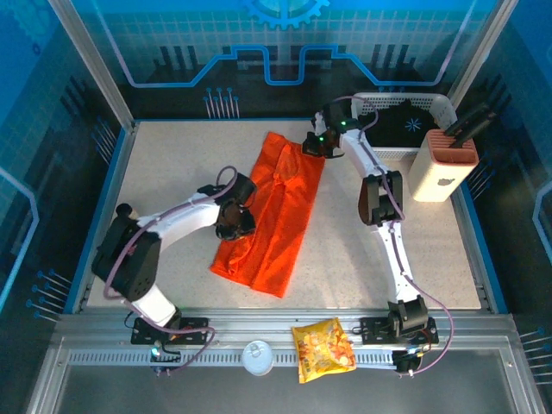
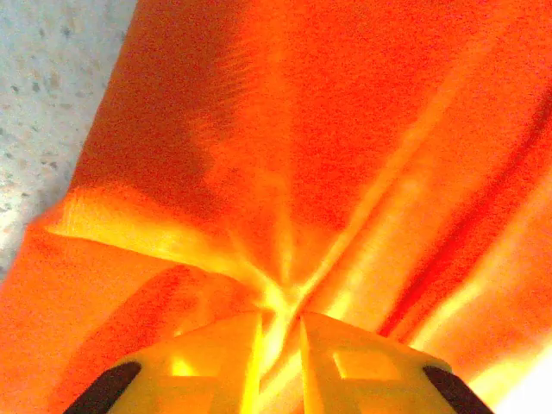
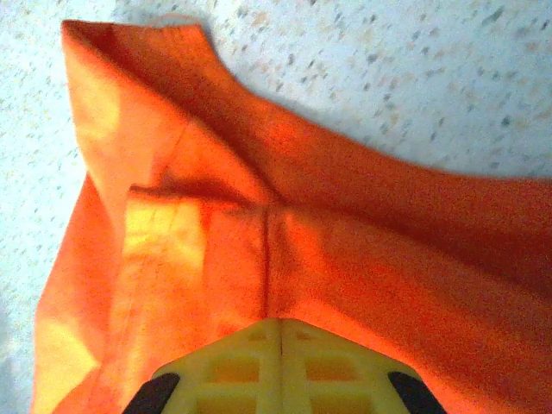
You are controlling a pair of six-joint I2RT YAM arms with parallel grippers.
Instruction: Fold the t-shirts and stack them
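Note:
My right gripper needs to press on the far half (image 1: 299,177) of the orange t-shirt next and help my left gripper turn it, because the t-shirt lies slanted on the table. This will square the t-shirt, and the gripper will then open and lift away.
The orange t-shirt (image 1: 280,216) lies on the table as a long, slanted strip folded lengthwise. My left gripper (image 1: 237,226) sits on its left edge at mid-length. In the left wrist view the left gripper (image 2: 280,315) has its jaws a little apart, with a bunched fold of the orange t-shirt (image 2: 345,129) running between them. My right gripper (image 1: 312,148) is at the shirt's far right corner. In the right wrist view the right gripper (image 3: 283,321) is shut, pinching the orange t-shirt (image 3: 362,241) at a sleeve seam. A black shirt (image 1: 405,121) with a pale starburst lies in the basket.
The white basket (image 1: 405,97) stands at the back right. A beige knife block (image 1: 440,168) stands just in front of it. On the near rail lie a yellow snack bag (image 1: 323,349) and a round white lid (image 1: 257,356). Speckled tabletop (image 1: 172,164) lies left of the shirt.

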